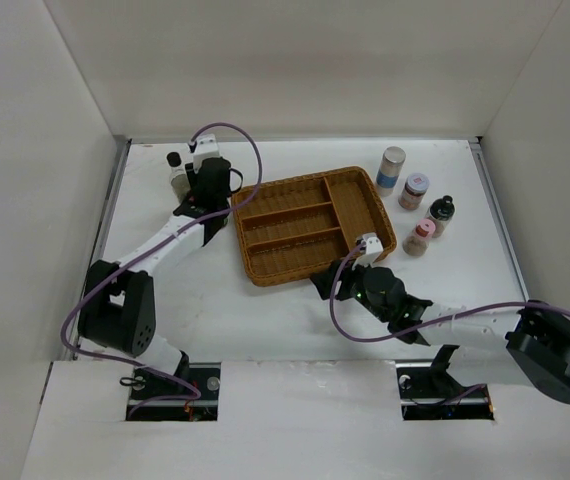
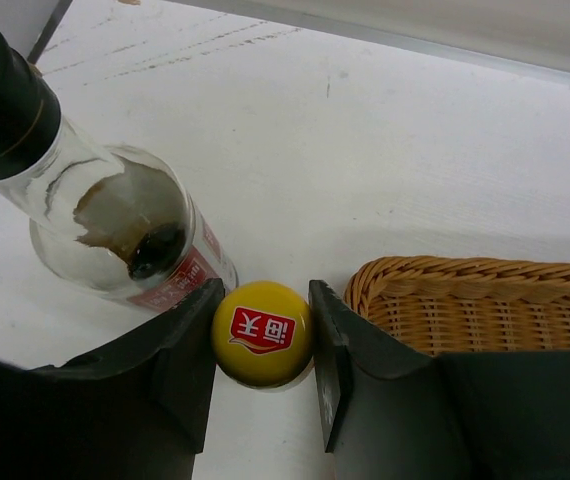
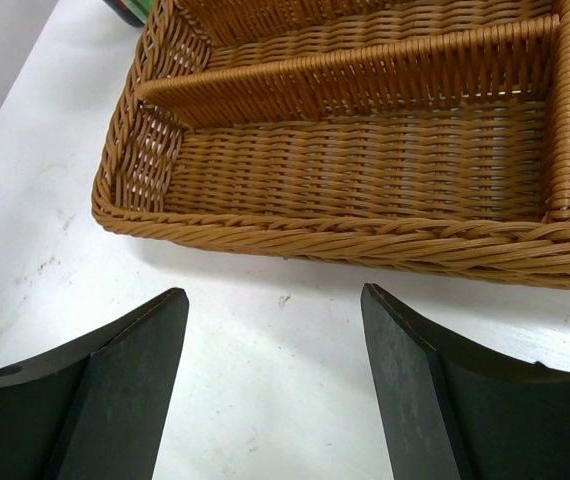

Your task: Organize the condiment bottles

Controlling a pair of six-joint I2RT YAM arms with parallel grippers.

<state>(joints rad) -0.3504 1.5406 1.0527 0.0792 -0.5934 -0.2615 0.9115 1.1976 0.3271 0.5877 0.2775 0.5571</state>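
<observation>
The tray's empty far section (image 1: 267,202) (image 2: 415,322) is right of my left gripper in the top view, so I need to lift the yellow-capped bottle over the tray's rim, lower it and release.
My left gripper (image 2: 265,292) is shut on the yellow cap of the yellow-capped bottle (image 2: 262,335), which stands on the table beside the wicker tray's left end. In the top view the left gripper (image 1: 203,187) hides that bottle. The tall clear black-capped bottle (image 2: 105,215) stands just left of it, a gap away from the left finger (image 1: 177,170). The silver-lidded blue-label jar (image 1: 391,168), squat pink-lidded jar (image 1: 413,191), small dark black-capped bottle (image 1: 441,213) and small pink-capped bottle (image 1: 419,238) stand right of the tray. My right gripper (image 1: 327,283) is open and empty (image 3: 275,330).
The brown wicker divided tray (image 1: 241,235) lies mid-table with nothing in its compartments; its rim shows close in the left wrist view (image 2: 485,300) and right wrist view (image 3: 365,240). White walls enclose the table on three sides.
</observation>
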